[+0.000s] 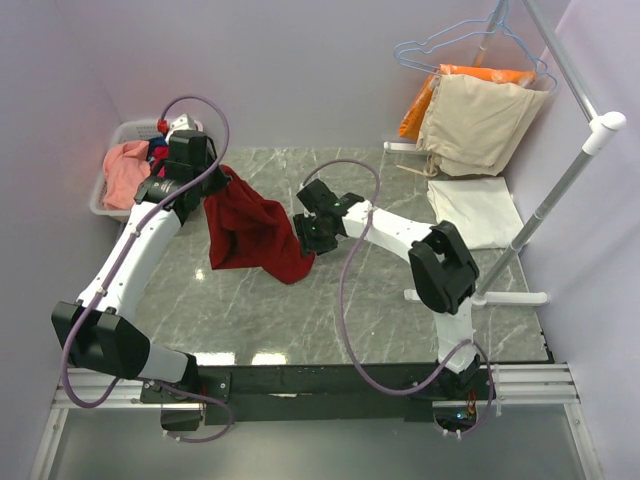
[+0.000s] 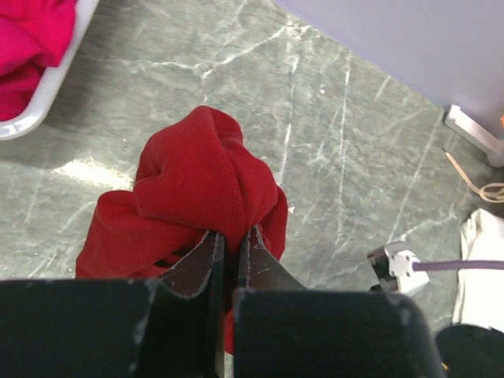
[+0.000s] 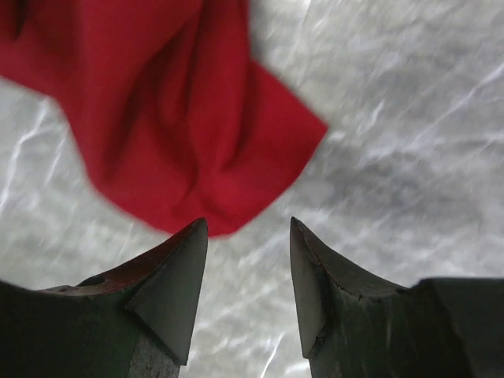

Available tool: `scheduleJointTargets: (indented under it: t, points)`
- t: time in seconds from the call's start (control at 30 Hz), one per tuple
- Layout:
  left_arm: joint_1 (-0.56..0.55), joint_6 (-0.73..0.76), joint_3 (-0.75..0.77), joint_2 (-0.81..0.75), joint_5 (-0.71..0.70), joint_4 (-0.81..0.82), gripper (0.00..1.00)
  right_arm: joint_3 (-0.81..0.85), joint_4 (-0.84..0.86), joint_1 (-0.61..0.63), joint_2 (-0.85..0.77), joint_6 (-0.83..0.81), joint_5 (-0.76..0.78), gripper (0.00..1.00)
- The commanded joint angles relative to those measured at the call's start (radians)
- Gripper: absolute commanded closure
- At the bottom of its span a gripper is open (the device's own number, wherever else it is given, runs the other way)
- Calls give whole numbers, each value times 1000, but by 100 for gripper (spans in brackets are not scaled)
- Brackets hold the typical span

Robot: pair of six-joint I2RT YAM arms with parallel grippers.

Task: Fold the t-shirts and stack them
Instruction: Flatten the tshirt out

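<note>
My right gripper moves down and toward the shirt next and closes on the red t-shirt's lower corner (image 1: 309,261) (image 3: 307,138), which lies spread ahead of the open fingers.
My left gripper (image 1: 213,186) (image 2: 234,231) is shut on a bunched fold of the dark red t-shirt (image 1: 255,232) (image 2: 197,185). It holds the shirt up, and the cloth hangs down to the marble table top. At the shirt's right edge is my right gripper (image 1: 306,236) (image 3: 248,224), open with nothing between its fingers. In the right wrist view the lower corner of the red t-shirt (image 3: 181,102) lies just ahead of the fingertips. A cream-white t-shirt (image 1: 475,212) lies folded flat at the table's right side.
A white basket (image 1: 101,196) (image 2: 47,93) at the back left holds a salmon-pink t-shirt (image 1: 125,170), a magenta one (image 2: 27,39) and a blue one (image 1: 158,150). Beige and orange garments (image 1: 480,118) hang on wire hangers from a rack (image 1: 560,195) at the back right.
</note>
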Motion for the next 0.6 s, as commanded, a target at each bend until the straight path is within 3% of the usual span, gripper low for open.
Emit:
scheduleJointTargets:
  t: [0.0, 0.37, 0.47, 0.57]
  points:
    - [-6, -7, 31, -20, -53, 7, 99, 54, -16, 4, 50, 6, 76, 47]
    - [-6, 33, 31, -40, -76, -21, 99, 176, -39, 15, 200, 0, 99, 47]
    - [-6, 34, 28, -47, -80, -25, 99, 230, -74, 19, 252, -2, 91, 51]
    - [-6, 36, 22, -55, -86, -27, 99, 242, -82, 27, 274, -5, 71, 66]
